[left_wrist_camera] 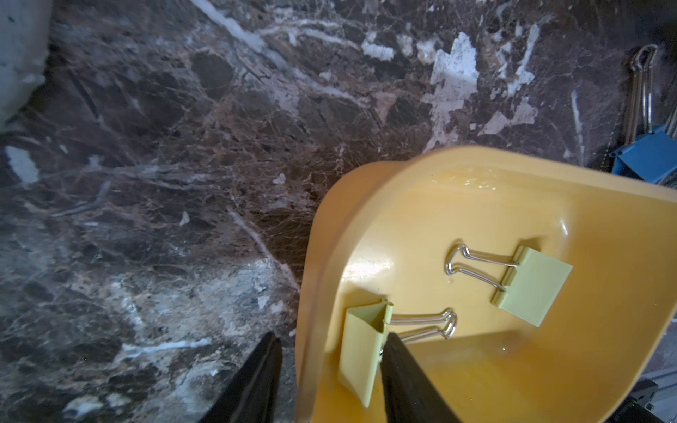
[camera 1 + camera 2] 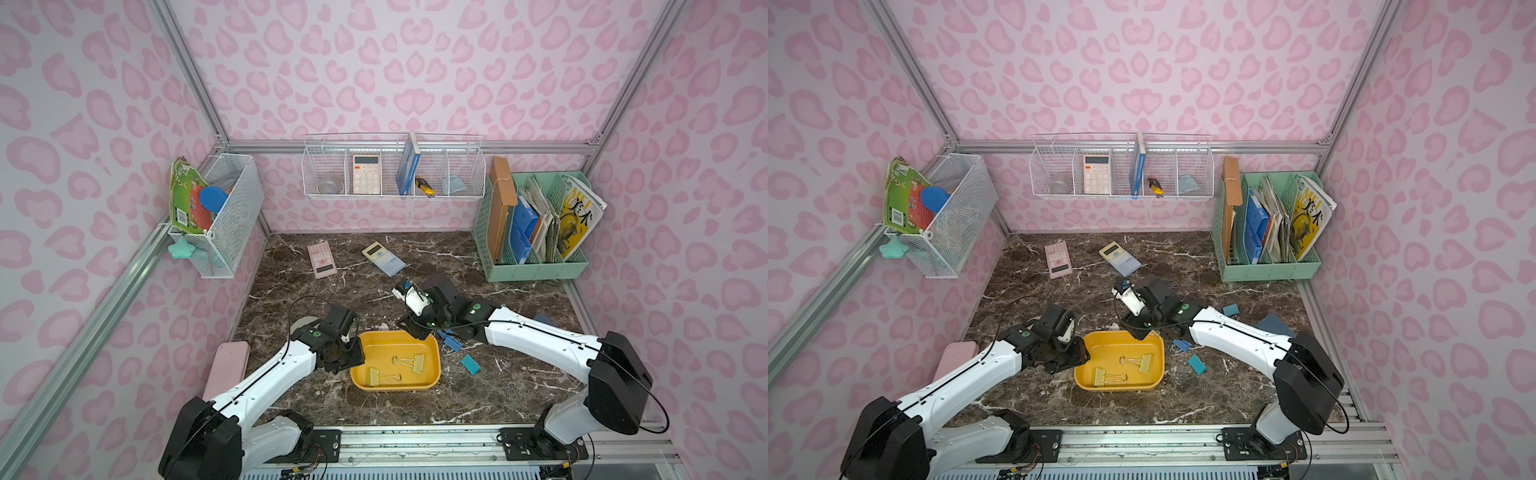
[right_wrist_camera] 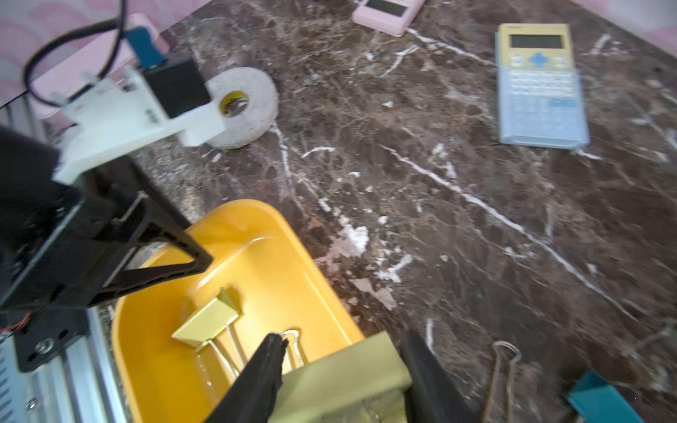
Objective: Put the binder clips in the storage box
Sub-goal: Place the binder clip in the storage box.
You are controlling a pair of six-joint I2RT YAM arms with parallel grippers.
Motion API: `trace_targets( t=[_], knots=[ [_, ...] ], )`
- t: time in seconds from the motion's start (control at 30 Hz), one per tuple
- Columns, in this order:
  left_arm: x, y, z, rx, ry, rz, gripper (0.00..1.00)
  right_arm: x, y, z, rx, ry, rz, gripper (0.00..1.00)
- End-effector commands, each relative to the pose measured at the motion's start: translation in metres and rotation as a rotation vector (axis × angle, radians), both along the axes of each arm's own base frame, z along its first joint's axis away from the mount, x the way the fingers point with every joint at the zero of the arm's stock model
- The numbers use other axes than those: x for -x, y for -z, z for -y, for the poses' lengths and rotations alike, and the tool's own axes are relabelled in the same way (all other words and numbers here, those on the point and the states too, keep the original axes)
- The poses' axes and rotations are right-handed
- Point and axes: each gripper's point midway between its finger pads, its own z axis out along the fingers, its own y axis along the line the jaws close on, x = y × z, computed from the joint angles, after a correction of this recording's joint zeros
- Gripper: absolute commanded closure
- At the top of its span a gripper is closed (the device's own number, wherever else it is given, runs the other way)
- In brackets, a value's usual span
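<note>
My right gripper should next move back and down to let go of the clip over the wire handles (image 2: 390, 377) (image 3: 224, 357) beside the box's near rim, since they are below and back from it.
The yellow-orange storage box (image 2: 395, 388) (image 2: 1121, 387) sits near the table's front, between my arms. Two pale yellow binder clips (image 2: 409, 362) (image 2: 382, 378) lie flat inside it. My left gripper (image 2: 357, 359) (image 1: 331, 337) stands open astride the box's left rim, one finger outside and one inside beside a clip (image 1: 361, 351). My right gripper (image 2: 415, 330) (image 3: 342, 337) hovers over the box's back right corner, shut on a third pale yellow clip (image 3: 340, 373). A blue clip (image 2: 453, 341) and a teal clip (image 2: 470, 364) lie on the marble right of the box.
A tape roll (image 3: 241, 106) lies behind my left arm, with a pink case (image 2: 226, 365) at the left edge. Two calculators (image 2: 321, 259) (image 2: 383, 258) lie further back. A green file organizer (image 2: 536, 232) stands at the back right. A slate-blue block (image 2: 1275, 326) lies behind my right arm.
</note>
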Motion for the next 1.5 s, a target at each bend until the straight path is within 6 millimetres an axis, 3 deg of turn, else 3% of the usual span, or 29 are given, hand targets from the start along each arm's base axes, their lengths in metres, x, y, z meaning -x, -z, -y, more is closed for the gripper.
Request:
trace_targets(
  t=[0.0,0.17,0.33,0.7,1.03,1.23,1.47],
  knots=[
    [0.001,-0.003,-0.003,-0.010,-0.014,-0.004,0.51,0.027,0.006,-0.024,-0.025,-0.113,-0.012,0.63],
    [0.000,-0.005,-0.005,-0.012,-0.026,0.008,0.51,0.052,0.030,-0.040,-0.013,-0.194,-0.045,0.63],
    [-0.002,-0.009,-0.007,-0.019,-0.038,0.022,0.50,0.060,0.044,-0.046,-0.014,-0.245,-0.054,0.63],
    [0.001,-0.003,-0.012,-0.041,-0.063,0.009,0.51,0.089,0.061,-0.058,-0.031,-0.403,-0.066,0.62],
    [0.001,-0.001,-0.015,-0.052,-0.079,0.006,0.51,0.095,0.090,-0.062,0.041,-0.445,-0.067,0.62],
    [0.002,0.000,-0.017,-0.061,-0.077,0.004,0.51,0.093,0.089,-0.066,0.031,-0.444,-0.057,0.35],
    [0.001,-0.002,-0.016,-0.053,-0.078,0.011,0.51,0.084,0.078,-0.061,0.008,-0.409,-0.045,0.27]
  ],
)
